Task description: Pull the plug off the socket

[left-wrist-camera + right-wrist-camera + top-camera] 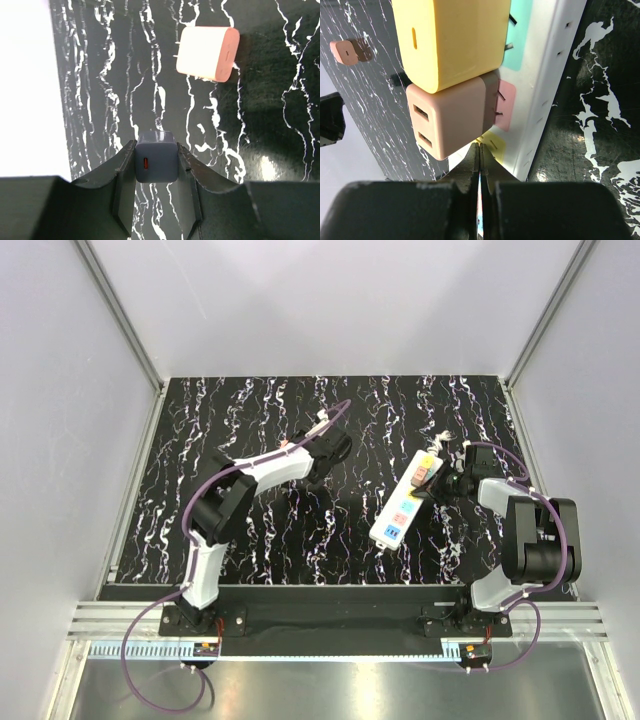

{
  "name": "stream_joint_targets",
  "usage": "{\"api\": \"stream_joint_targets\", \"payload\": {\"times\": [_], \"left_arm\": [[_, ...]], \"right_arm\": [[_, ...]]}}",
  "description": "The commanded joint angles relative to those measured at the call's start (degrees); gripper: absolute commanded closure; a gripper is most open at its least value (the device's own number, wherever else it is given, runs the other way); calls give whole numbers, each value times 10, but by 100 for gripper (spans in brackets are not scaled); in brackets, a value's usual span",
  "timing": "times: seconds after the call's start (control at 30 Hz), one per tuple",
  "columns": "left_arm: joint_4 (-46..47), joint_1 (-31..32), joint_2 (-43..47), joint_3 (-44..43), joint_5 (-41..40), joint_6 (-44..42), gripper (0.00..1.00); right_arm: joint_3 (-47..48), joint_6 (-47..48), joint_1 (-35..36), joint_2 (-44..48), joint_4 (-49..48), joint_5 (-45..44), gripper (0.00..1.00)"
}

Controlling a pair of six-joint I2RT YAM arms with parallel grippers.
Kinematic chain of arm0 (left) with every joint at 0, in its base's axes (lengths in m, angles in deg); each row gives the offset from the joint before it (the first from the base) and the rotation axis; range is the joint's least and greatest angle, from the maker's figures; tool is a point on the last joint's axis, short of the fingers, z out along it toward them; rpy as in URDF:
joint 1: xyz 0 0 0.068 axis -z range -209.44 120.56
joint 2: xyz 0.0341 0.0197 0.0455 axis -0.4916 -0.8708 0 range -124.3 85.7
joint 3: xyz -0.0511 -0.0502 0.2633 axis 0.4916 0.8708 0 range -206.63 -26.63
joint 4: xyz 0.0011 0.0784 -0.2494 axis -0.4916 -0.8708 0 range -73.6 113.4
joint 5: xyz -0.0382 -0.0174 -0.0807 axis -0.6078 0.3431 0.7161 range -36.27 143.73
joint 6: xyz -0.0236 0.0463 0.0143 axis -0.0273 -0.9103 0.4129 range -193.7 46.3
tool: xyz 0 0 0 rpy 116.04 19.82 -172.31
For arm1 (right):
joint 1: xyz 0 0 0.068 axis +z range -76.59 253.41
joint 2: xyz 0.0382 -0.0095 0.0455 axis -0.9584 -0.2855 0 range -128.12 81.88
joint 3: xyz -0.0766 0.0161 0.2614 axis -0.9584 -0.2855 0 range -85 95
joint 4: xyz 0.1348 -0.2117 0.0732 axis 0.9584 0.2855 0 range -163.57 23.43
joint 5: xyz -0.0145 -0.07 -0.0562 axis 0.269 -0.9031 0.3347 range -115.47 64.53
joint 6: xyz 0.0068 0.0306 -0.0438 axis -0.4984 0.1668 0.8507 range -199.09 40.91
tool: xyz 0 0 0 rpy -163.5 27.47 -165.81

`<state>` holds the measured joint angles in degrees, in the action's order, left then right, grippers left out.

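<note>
My left gripper brings the small grey cube plug (156,157) down toward the open marble beside the orange-peach plug (207,53) next, since the cube plug is off the socket.
The socket (404,499) is a long white power strip lying diagonally at the right; it also shows in the right wrist view (547,75). A yellow plug (450,40) and a pinkish-tan plug (451,119) sit in its outlets. The orange-peach plug (207,52) lies loose on the table, prongs showing, apart from the strip; it shows small in the right wrist view (345,51). My left gripper (156,152) is shut on a small grey cube plug (156,159), short of the orange-peach one. My right gripper (480,147) is shut and empty, its tips at the strip's yellow outlet (492,145), just under the pinkish-tan plug.
The black marbled table top (250,530) is bounded by white walls at the back and both sides. The left arm (260,475) reaches to the table's middle; the right arm (520,520) is folded beside the strip's far end.
</note>
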<state>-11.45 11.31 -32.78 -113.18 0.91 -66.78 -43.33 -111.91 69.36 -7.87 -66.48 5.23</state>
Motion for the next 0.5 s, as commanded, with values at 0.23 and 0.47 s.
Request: {"api": "stream_joint_targets", "payload": {"times": [0.23, 0.47], "left_arm": [[13, -22, -29, -13, 39, -17, 99], [17, -34, -35, -9, 95, -11, 88]], "right_arm": [[-1, 27, 5, -16, 32, -43, 100], [-1, 27, 5, -16, 32, -42, 100]]}}
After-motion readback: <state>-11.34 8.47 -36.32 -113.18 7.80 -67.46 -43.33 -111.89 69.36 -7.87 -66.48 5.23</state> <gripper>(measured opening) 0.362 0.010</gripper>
